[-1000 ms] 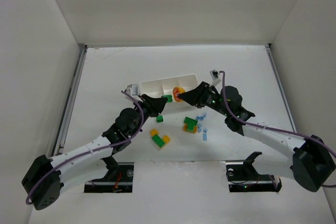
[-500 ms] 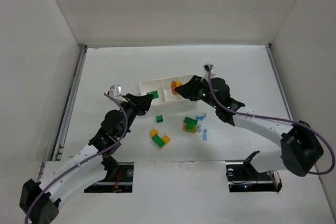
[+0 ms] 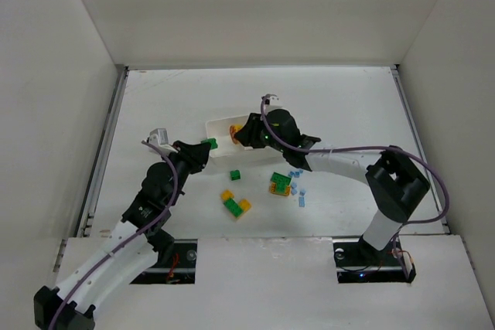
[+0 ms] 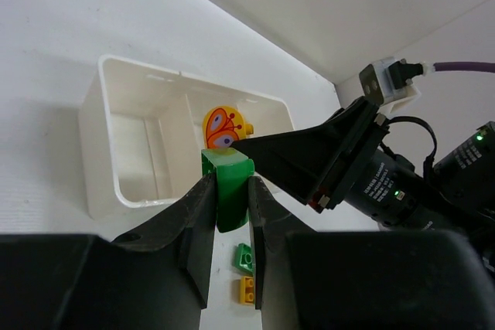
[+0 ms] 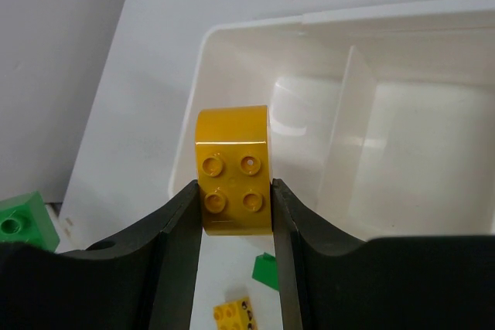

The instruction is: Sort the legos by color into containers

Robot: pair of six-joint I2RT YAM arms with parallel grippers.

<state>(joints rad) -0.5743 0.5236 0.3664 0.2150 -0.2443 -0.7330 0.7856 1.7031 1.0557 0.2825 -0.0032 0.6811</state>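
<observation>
The left gripper moves past the yellow-orange lego [image 5: 232, 179] next, over the white tray's end section to its right in the top view. It then releases green apart from yellow.
My left gripper [image 3: 207, 144] is shut on a green lego [image 4: 227, 191], held just in front of the near wall of the white tray [image 4: 99, 152]. My right gripper [image 3: 234, 134] is shut on a yellow-orange lego [image 5: 232, 179], studs toward the camera, over the tray's left end [image 5: 255, 32]. From the left wrist, this lego [image 4: 224, 127] shows a butterfly print. The two compartments in view look empty; the right arm hides the third. Loose legos lie in front of the tray: green [image 3: 235, 175], yellow and green [image 3: 236, 205], green on orange [image 3: 280, 184], pale blue [image 3: 296, 183].
White walls enclose the table [image 3: 348, 106] on three sides. The two grippers are close together at the tray's left end. The right forearm [image 3: 340, 161] stretches across the tray's right part and the area behind the loose bricks.
The right gripper has carried the yellow-orange lego leftward along the tray to its left end. The left gripper has drawn back to the left with the green lego.
</observation>
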